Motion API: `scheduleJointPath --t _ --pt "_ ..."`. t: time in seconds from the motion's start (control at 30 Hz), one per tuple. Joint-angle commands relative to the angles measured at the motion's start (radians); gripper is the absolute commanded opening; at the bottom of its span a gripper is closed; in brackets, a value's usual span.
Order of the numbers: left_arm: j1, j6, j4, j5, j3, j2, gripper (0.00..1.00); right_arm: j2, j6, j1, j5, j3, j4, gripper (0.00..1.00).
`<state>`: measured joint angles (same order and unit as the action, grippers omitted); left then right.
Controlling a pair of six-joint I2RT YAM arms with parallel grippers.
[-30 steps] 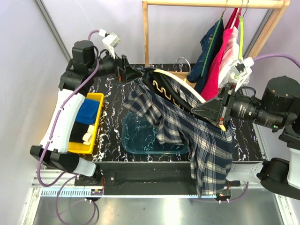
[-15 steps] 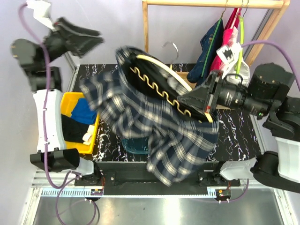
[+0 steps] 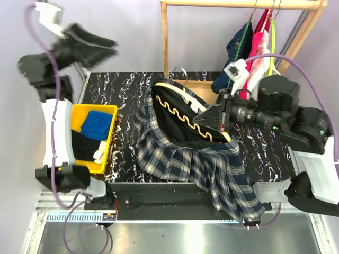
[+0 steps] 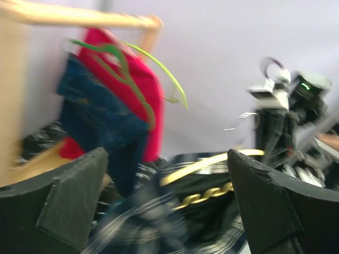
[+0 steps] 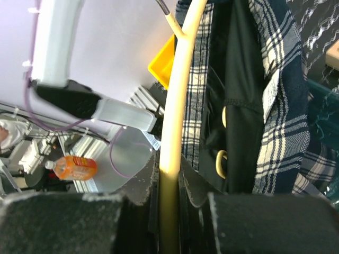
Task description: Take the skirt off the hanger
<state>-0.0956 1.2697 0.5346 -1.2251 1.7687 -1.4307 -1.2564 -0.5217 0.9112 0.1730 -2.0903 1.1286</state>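
I should next bring my left gripper down and toward the tartan skirt's edge by the yellow bin, because the skirt is still hanging on the held hanger.
The cream hanger [image 3: 186,91] is tilted over the middle of the table, its wavy bar [image 3: 180,114] in plain sight. My right gripper [image 3: 216,119] is shut on the hanger's arched rim [image 5: 177,106], with both fingers pressed against it. The tartan skirt [image 3: 180,159] still hangs on the hanger, spreads over the table and trails past the front edge. Its dark lining and check cloth [image 5: 280,79] lie beside the rim. My left gripper [image 3: 103,48] is raised at the far left, open and empty. In its blurred wrist view the hanger [image 4: 206,164] and skirt [image 4: 137,222] are beyond its fingers [image 4: 69,201].
A yellow bin [image 3: 95,107] holding blue and dark cloth stands at the table's left. Behind, a wooden rack [image 3: 243,4] carries a navy denim garment [image 3: 235,53], a red garment [image 3: 251,63] and a green hanger [image 3: 273,47]. An orange bottle [image 5: 74,168] lies off the table.
My left gripper left the skirt's top edge and swung up to the far left. The right gripper lifted the hanger, then lowered it leftward; the skirt swung and settled over the table.
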Motion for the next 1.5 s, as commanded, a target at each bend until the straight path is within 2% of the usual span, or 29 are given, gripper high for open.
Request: scheduleJointPath --t 0.0,0.07,0.1,0.2,0.4,0.67,1.0,1.17,1.23,1.3,1.37,1.47 --pt "-0.241 0.559 0.784 -0.083 -0.004 -0.100 0.99 0.054 0.011 0.002 -0.017 -0.145 -0.119 0.00" --pt "-0.266 0.637 0.926 -0.106 -0.096 -0.102 0.99 0.040 0.000 0.002 0.008 -0.198 -0.112 0.00" --pt "-0.265 0.661 0.973 -0.108 -0.197 -0.102 0.99 0.034 -0.003 0.000 0.014 -0.220 -0.101 0.00" --pt "-0.187 0.789 1.134 -0.120 -0.314 -0.099 0.99 0.008 -0.029 0.002 0.046 -0.278 -0.095 0.00" --pt "-0.043 0.697 1.133 -0.126 -0.385 -0.017 0.99 -0.034 -0.073 0.002 0.109 -0.292 -0.133 0.00" --pt "-0.024 0.731 1.134 -0.089 -0.337 -0.057 0.98 -0.029 -0.116 0.000 0.131 -0.243 -0.210 0.00" --pt "0.019 0.596 1.133 -0.221 -0.678 0.079 0.92 -0.043 -0.139 0.002 0.128 -0.275 -0.289 0.00" --pt "0.020 0.600 1.133 -0.188 -0.632 0.038 0.88 -0.046 -0.155 0.002 0.131 -0.254 -0.300 0.00" --pt "0.023 0.611 1.134 -0.185 -0.582 0.013 0.78 -0.049 -0.152 0.002 0.129 -0.254 -0.311 0.00" --pt "0.028 0.606 1.133 -0.204 -0.555 0.006 0.36 -0.049 -0.146 0.002 0.112 -0.260 -0.306 0.00" --pt "0.023 0.603 1.134 -0.240 -0.549 0.007 0.00 -0.034 -0.143 0.002 0.089 -0.249 -0.299 0.00" --pt "0.008 0.617 1.133 -0.241 -0.551 0.010 0.00 0.018 -0.144 0.002 0.039 -0.160 -0.294 0.00"
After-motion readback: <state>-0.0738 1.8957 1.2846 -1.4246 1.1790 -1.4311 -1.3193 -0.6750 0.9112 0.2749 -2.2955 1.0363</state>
